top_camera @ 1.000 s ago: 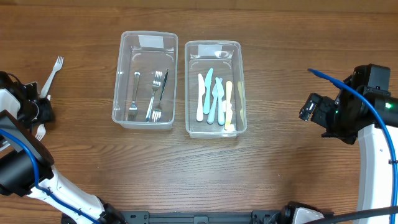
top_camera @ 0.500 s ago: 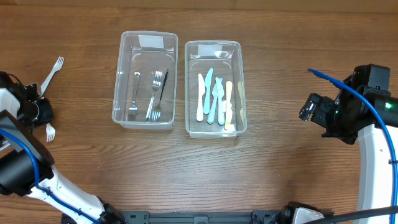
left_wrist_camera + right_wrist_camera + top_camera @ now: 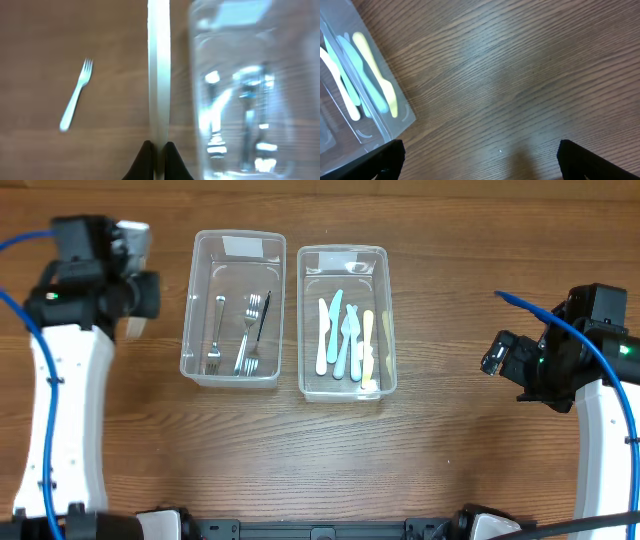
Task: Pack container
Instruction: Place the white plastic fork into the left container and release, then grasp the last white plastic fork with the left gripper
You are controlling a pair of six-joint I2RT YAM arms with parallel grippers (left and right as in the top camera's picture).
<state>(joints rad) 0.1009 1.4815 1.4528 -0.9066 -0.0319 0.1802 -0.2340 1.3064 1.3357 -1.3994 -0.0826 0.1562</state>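
Observation:
The white plastic utensil [image 3: 159,75] is still outside the container of metal forks [image 3: 248,330], so the robot's left gripper should next go across the container's side beside it, over those forks.
My left gripper [image 3: 138,298] hovers just left of the clear left container [image 3: 190,310] and is shut on a white plastic utensil [image 3: 159,75], held by its handle; the utensil's head is out of view. In the left wrist view the gripper [image 3: 159,146] sits beside the container wall [image 3: 200,75]. The left container holds metal forks [image 3: 248,330]. A white plastic fork [image 3: 76,95] lies on the table to the left. The right container [image 3: 342,252] holds coloured plastic knives [image 3: 345,340]. My right gripper [image 3: 497,355] is open and empty over bare wood.
The two containers stand side by side at the table's middle back. In the right wrist view the right container's corner [image 3: 395,120] with a yellow knife [image 3: 375,70] is at the left, and my open gripper [image 3: 480,155] is over wood.
My left arm has moved from the far left edge to just beside the left container, holding a white utensil. The right arm has not moved.

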